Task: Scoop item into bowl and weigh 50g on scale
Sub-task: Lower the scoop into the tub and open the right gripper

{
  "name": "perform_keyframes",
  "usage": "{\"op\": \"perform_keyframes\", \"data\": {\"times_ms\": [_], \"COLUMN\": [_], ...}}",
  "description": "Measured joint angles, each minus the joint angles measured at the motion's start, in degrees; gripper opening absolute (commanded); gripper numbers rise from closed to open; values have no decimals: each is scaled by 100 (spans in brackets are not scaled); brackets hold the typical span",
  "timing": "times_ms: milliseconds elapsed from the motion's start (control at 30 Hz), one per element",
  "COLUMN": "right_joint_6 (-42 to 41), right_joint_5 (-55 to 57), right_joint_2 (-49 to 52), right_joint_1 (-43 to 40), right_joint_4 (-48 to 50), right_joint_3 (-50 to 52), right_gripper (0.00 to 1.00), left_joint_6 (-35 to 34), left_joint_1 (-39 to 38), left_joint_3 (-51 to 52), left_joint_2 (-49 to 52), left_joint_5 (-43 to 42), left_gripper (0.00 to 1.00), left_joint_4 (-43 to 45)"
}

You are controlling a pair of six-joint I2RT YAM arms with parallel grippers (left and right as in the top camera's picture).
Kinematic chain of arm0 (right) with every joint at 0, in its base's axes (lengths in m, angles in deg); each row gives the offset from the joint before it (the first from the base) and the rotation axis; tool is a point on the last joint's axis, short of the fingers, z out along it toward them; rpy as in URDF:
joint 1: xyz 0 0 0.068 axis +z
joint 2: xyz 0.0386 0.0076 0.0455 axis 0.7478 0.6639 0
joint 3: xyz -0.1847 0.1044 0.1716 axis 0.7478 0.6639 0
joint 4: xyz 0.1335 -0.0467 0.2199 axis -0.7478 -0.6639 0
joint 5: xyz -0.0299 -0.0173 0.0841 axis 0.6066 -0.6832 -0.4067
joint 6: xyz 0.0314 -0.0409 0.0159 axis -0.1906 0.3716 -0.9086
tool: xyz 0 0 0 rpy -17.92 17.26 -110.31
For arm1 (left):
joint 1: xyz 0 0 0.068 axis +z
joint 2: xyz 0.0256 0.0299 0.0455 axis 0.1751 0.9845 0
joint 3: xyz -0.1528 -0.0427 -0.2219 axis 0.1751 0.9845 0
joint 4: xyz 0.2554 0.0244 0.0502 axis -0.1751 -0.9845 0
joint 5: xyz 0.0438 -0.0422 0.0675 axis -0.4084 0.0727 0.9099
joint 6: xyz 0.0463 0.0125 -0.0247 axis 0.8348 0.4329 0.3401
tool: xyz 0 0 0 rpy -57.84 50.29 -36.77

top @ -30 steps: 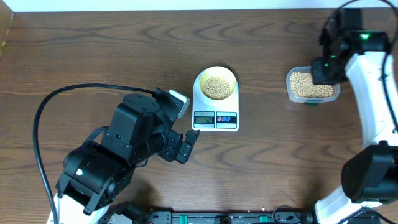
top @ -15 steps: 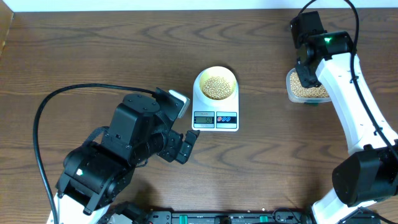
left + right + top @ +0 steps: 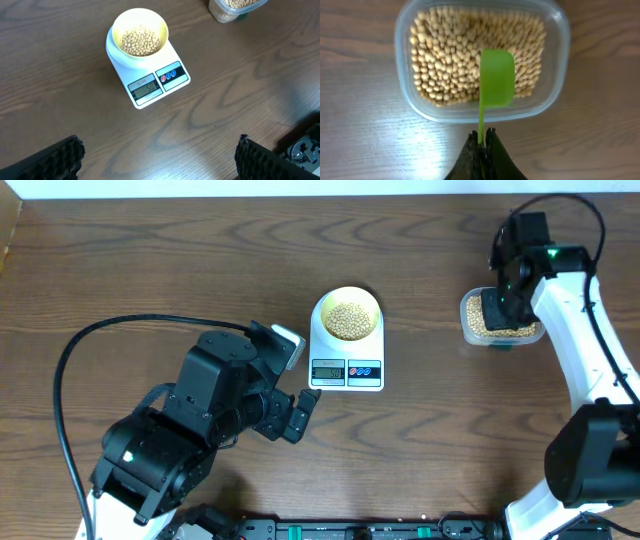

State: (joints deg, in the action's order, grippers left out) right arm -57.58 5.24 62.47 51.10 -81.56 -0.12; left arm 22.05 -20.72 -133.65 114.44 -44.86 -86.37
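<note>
The right gripper moves down over the container (image 3: pixel 470 327) next until the green scoop rests in the beans, since the scale's display shows the wanted weight.
The pale yellow bowl (image 3: pixel 347 315) holds tan beans (image 3: pixel 347 320) and stands on the white scale (image 3: pixel 346 366), also in the left wrist view (image 3: pixel 148 86). More beans (image 3: pixel 455 55) fill a clear container (image 3: pixel 470 327) at right. My right gripper (image 3: pixel 482 140) is shut on the handle of a green scoop (image 3: pixel 496 79), held above the container (image 3: pixel 555 80). My left gripper (image 3: pixel 157 157) is open and empty, high up near the scale; it shows in the overhead view (image 3: pixel 298 412).
The wooden table (image 3: pixel 150 270) spreads around. A black cable (image 3: pixel 75 350) loops at the left. The left arm's bulk (image 3: pixel 190 430) fills the front left.
My right arm has come down a little over the container with the scoop. The left arm, scale and bowl have not moved.
</note>
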Motion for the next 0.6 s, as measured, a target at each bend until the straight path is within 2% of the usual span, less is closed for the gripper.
{"op": "perform_keyframes", "data": {"times_ms": [400,500,533,600], "right_joint_6": [-278,-297,-308,-339], "right_joint_5": [-262,-289,-299,-319], "right_joint_2": [2,2,2,2], "right_joint_1": [-96,-188,-216,-260], "right_joint_4": [1412,1484,1499,1513], "right_joint_3": [1067,1180,1185,1189], "right_gripper": [1,2,9,40], "left_joint_6": [0,0,0,0], "left_joint_1": [0,0,0,0], "left_joint_3": [0,0,0,0], "left_joint_2": [0,0,0,0], "left_joint_5": [0,0,2,0], "left_gripper": [99,99,99,99], "left_joint_4": [0,0,2,0]}}
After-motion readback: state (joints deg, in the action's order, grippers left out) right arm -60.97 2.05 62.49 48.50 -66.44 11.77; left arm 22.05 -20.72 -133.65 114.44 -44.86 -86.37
